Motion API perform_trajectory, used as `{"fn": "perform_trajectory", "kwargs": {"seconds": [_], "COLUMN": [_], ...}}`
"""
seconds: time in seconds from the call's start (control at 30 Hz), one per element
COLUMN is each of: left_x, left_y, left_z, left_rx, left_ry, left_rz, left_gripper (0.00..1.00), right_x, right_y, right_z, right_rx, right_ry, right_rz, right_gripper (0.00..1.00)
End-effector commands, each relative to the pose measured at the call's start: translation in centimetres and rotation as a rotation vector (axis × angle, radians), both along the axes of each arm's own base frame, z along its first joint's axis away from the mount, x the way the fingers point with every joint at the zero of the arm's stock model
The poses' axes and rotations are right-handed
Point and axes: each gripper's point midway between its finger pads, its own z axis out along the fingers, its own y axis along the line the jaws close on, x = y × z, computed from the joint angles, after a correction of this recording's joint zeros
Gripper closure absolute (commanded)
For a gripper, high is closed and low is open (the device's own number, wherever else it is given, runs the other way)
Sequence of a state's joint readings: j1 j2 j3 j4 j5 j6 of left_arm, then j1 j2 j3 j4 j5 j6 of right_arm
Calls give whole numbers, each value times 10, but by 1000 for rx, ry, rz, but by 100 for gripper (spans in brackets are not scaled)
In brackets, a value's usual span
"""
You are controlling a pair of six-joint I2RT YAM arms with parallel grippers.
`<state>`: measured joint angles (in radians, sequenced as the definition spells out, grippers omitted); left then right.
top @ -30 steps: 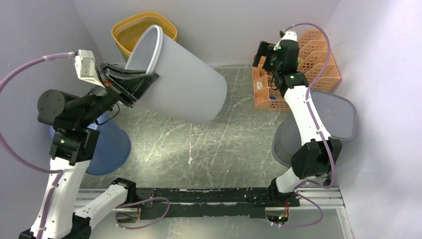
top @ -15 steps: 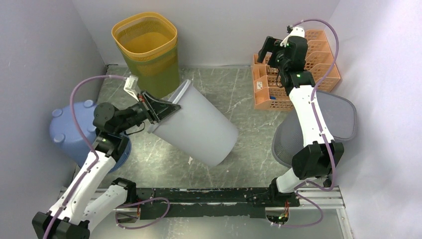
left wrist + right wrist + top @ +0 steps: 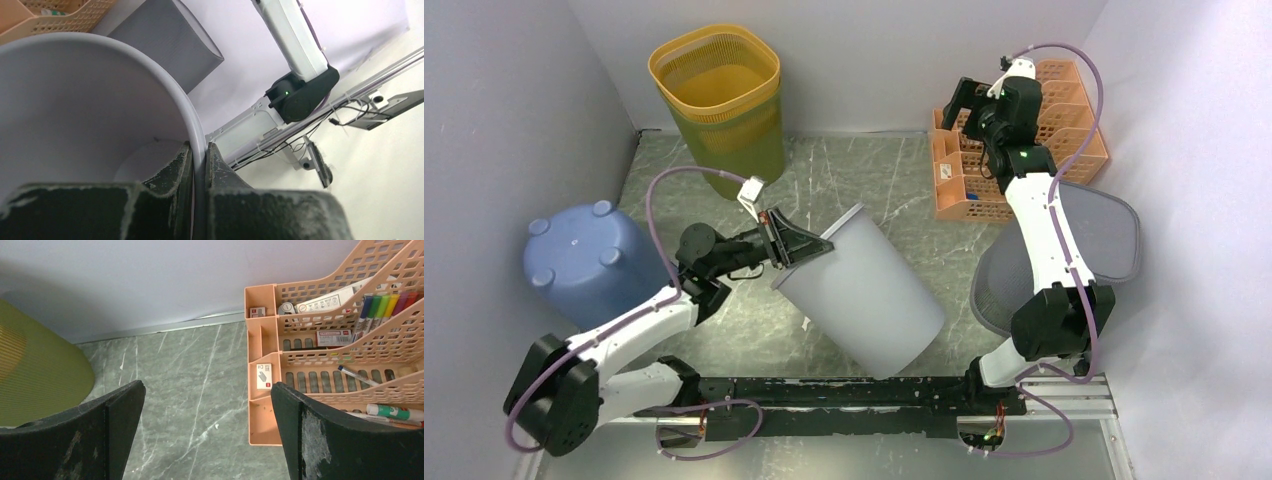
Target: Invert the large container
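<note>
The bin is still tilted and its opening faces sideways, so next I will bring my left gripper down toward the tabletop below the bin's rim and turn the bin's opening downward.
The large container is a pale grey plastic bin point(image 3: 864, 295), tilted on its side in the middle of the table, mouth toward the left, closed bottom toward the near right. My left gripper point(image 3: 796, 243) is shut on its rim; in the left wrist view the rim point(image 3: 197, 145) is pinched between the two black fingers point(image 3: 177, 172), with the bin's inside on the left. My right gripper point(image 3: 967, 100) is open and empty, high at the back right, above the floor beside the orange organiser point(image 3: 320, 355).
A yellow mesh basket point(image 3: 719, 95) stands at the back left. A blue tub point(image 3: 584, 262) lies upside down at the left. An orange desk organiser point(image 3: 1024, 140) with pens sits at the back right. A grey mesh bin point(image 3: 1064, 250) stands at the right.
My left arm has lowered and swung the grey bin from high near the yellow basket down toward the near centre. The right arm has barely moved.
</note>
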<state>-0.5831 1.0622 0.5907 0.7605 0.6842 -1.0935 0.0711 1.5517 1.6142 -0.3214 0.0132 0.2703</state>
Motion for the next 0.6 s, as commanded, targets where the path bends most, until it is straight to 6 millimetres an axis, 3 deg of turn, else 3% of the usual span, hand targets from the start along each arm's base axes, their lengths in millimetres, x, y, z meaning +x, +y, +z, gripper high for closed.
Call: {"fn": "perform_trajectory", "kwargs": {"seconds": [0.0, 0.17, 0.33, 0.57], "left_x": [-3, 2, 18, 51], "left_y": [7, 3, -7, -5], "left_z": [39, 31, 1, -75], "left_rx": [-258, -390, -398, -230], "left_ry": [-88, -45, 41, 177], "left_rz": [0, -53, -67, 40], "left_gripper": [93, 93, 93, 93], "right_x": [-5, -4, -4, -3], "right_y": [-5, -6, -9, -12], "right_z": [12, 4, -4, -10], "right_rx": [3, 1, 0, 0], "right_ry": [-39, -28, -15, -12], "right_rz": [-1, -4, -8, -11], "right_gripper": [1, 1, 1, 1]}}
